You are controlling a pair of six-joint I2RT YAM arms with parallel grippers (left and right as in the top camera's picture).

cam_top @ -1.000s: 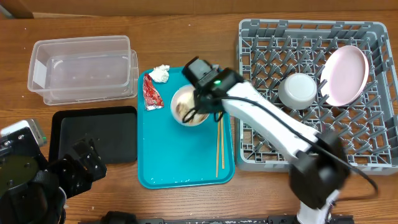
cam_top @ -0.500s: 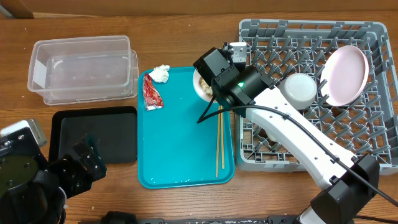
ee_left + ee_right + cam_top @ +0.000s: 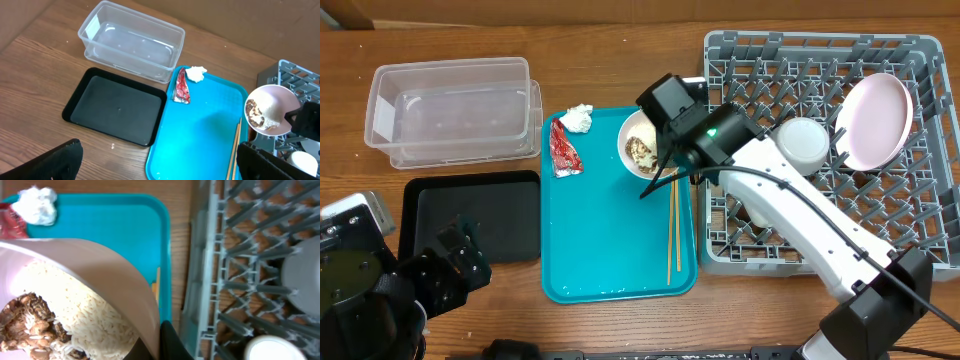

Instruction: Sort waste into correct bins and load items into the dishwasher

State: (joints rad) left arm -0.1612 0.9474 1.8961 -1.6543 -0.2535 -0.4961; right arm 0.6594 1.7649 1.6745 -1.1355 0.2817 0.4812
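I will move my right gripper down and to the left in the overhead view and release the bowl's rim there, because the teal tray's middle (image 3: 608,194) is bare.
My right gripper (image 3: 663,160) is shut on the rim of the small pinkish bowl (image 3: 641,149), held tilted above the teal tray's right side, by the dishwasher rack (image 3: 820,58). Rice and brown scraps (image 3: 55,317) cling inside the bowl (image 3: 100,275). The red wrapper (image 3: 563,150) and white tissue (image 3: 579,118) lie at the tray's top left, and the chopsticks (image 3: 672,235) along its right side. A pink plate (image 3: 875,120) and a white bowl (image 3: 803,145) stand in the rack, with a white cup (image 3: 267,350) near them. My left gripper (image 3: 160,170) hangs open, high and left of everything.
The clear tub (image 3: 452,108) sits at the back left with the black tray (image 3: 470,215) in front of it. Between them and the rack lies the teal tray (image 3: 610,260). My right arm crosses over the rack's left half.
My right gripper lifted the pinkish bowl off the tray's middle, up toward the rack's corner, then back a little left. The bowl now tilts. The left arm has not moved.
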